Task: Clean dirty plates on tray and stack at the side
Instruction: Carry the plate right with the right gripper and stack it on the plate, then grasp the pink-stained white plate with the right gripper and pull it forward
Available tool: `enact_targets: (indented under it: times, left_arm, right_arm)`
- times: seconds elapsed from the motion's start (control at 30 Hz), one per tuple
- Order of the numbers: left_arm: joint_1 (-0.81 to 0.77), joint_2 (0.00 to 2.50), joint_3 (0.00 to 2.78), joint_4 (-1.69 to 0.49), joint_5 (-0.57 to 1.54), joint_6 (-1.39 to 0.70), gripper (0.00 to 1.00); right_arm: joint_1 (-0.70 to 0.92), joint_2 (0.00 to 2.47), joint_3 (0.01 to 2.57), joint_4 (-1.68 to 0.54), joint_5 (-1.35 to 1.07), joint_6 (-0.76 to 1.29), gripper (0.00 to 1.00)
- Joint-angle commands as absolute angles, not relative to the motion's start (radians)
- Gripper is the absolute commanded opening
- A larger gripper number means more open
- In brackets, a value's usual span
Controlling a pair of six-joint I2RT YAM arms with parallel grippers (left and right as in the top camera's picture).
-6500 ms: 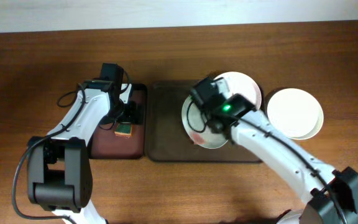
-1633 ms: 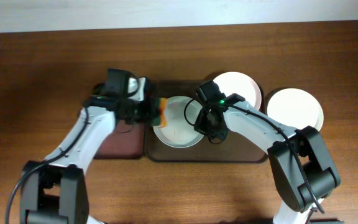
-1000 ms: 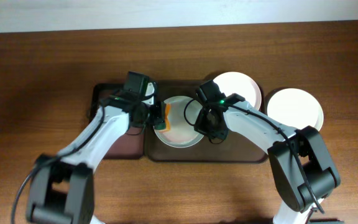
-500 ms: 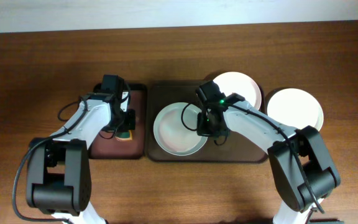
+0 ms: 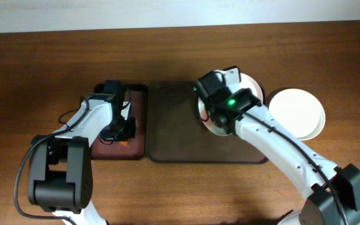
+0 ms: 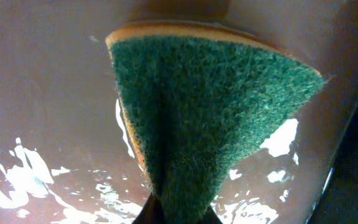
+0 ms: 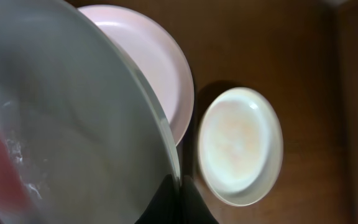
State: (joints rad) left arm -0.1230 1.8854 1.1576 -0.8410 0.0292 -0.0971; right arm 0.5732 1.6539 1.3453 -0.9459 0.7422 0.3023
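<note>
One plate already rests on the tabletop beside the dark brown tray (image 5: 174,134), so my right gripper should carry its plate past the tray's edge and down there.
My right gripper (image 7: 180,202) is shut on the rim of a pale plate (image 7: 67,124), holding it tilted above the right part of the dark brown tray (image 5: 174,134). From overhead only an edge of this plate (image 5: 212,127) shows under the arm. A second plate (image 5: 252,87) lies at the tray's back right corner. A third plate (image 5: 297,112) rests on the table to the right of the tray. My left gripper (image 6: 179,214) is shut on a green and yellow sponge (image 6: 210,112) over the wet maroon tray (image 5: 105,147).
The maroon tray lies directly left of the dark brown tray, their rims almost touching. Bare wooden table (image 5: 186,194) runs along the front and the back. The left arm's cable (image 5: 67,115) loops out left of the maroon tray.
The right gripper has carried the plate a little to the right, towards the other plates. The left gripper stays over the maroon tray with the sponge.
</note>
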Motion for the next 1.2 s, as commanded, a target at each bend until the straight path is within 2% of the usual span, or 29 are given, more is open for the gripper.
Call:
enact_targets:
  times: [0.0,0.03,0.1,0.2,0.3,0.4,0.43,0.53,0.57,0.63,0.67,0.7,0.73,0.83,0.9,0.97,1.17]
  left_arm:
    - [-0.124,1.896,1.160,-0.838,0.037,-0.096,0.64]
    - [-0.124,1.896,1.160,-0.831,0.037,-0.096,0.73]
    - [-0.124,1.896,1.164,-0.796,0.037,-0.096,0.74]
    - [-0.124,1.896,1.169,-0.689,0.037,-0.096,0.74]
    - [-0.124,1.896,1.169,-0.619,0.038,-0.097,0.65]
    - [-0.124,1.896,1.169,-0.598,0.038,-0.096,0.03]
    - [-0.124,1.896,1.169,-0.598,0.038,-0.096,0.00]
    - [-0.121,1.896,1.197,-0.595,0.037,-0.096,0.00]
    - [-0.121,1.896,1.223,-0.600,0.037,-0.096,0.04]
    - [-0.121,1.896,1.269,-0.636,0.038,-0.096,0.56]
    - [-0.121,1.896,1.278,-0.664,0.041,-0.096,0.59]
    - [-0.121,1.896,1.279,-0.698,0.042,-0.096,0.57]
    - [-0.121,1.890,1.288,-0.754,0.045,-0.096,0.47]
    - [-0.121,1.839,1.293,-0.809,0.049,-0.096,0.53]
    - [-0.121,1.834,1.293,-0.817,0.065,-0.096,0.62]
    - [-0.121,1.834,1.293,-0.822,0.068,-0.096,0.62]
    - [-0.121,1.834,1.293,-0.825,0.067,-0.096,0.62]
  right_arm:
    - [0.671,1.626,1.367,-0.946,0.955,0.291,0.04]
    - [0.707,1.626,1.367,-0.946,1.015,0.291,0.04]
    - [0.776,1.626,1.367,-0.945,1.143,0.291,0.04]
    - [0.818,1.626,1.367,-0.938,1.183,0.292,0.04]
    - [0.816,1.626,1.367,-0.900,1.159,0.354,0.04]
    - [0.732,1.626,1.367,-0.908,0.863,0.476,0.04]
    - [0.693,1.626,1.367,-0.910,0.804,0.508,0.04]
    - [0.452,1.618,1.367,-0.917,0.511,0.514,0.04]
    - [0.380,1.608,1.367,-0.916,0.440,0.514,0.04]
    - [0.229,1.590,1.367,-0.920,0.294,0.514,0.04]
    - [0.144,1.590,1.367,-0.928,0.224,0.514,0.04]
    - [0.046,1.591,1.367,-0.937,0.161,0.514,0.04]
    - [-0.044,1.592,1.367,-0.943,0.109,0.514,0.04]
    - [-0.268,1.597,1.365,-0.953,0.051,0.514,0.04]
    - [-0.405,1.625,1.345,-0.954,0.052,0.506,0.04]
    - [-0.455,1.661,1.325,-0.953,0.051,0.494,0.04]
    - [-0.459,1.723,1.325,-0.966,0.060,0.457,0.04]
